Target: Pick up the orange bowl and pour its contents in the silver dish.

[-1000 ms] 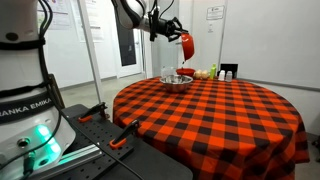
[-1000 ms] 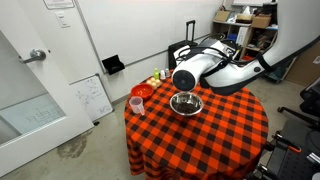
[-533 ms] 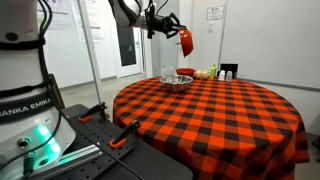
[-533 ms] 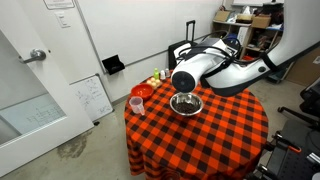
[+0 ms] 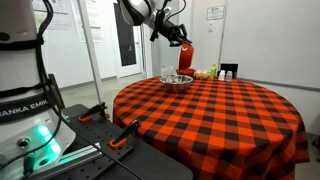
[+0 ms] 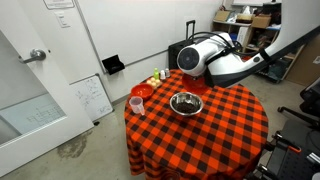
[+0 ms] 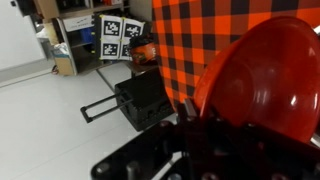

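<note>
The silver dish lies below the tipped bowl, and the checked cloth beside the dish is clear. Next I will turn my gripper until the bowl is upright, lower it onto that cloth and release the bowl's rim.
My gripper point(image 5: 178, 42) is shut on the rim of the orange bowl point(image 5: 185, 57) and holds it high above the table, tipped steeply on its side. In the wrist view the orange bowl point(image 7: 262, 78) fills the right side, with my gripper point(image 7: 185, 125) clamped on its edge. The silver dish point(image 5: 177, 80) stands on the checked tablecloth below and a little in front of the held bowl. It also shows in an exterior view point(image 6: 185, 102), where the orange bowl shows partly below my arm. Dark beans lie inside the silver dish, and the orange bowl is empty.
The round table has a red-and-black checked cloth point(image 5: 210, 115). A clear cup point(image 6: 136, 104) and a red item point(image 6: 142, 91) stand near its edge. Small items point(image 5: 205, 73) sit behind the dish. A black case point(image 7: 140, 100) stands on the floor.
My arm has moved down and back from over the silver dish, which now shows fully. The orange bowl has turned further onto its side in my grip.
</note>
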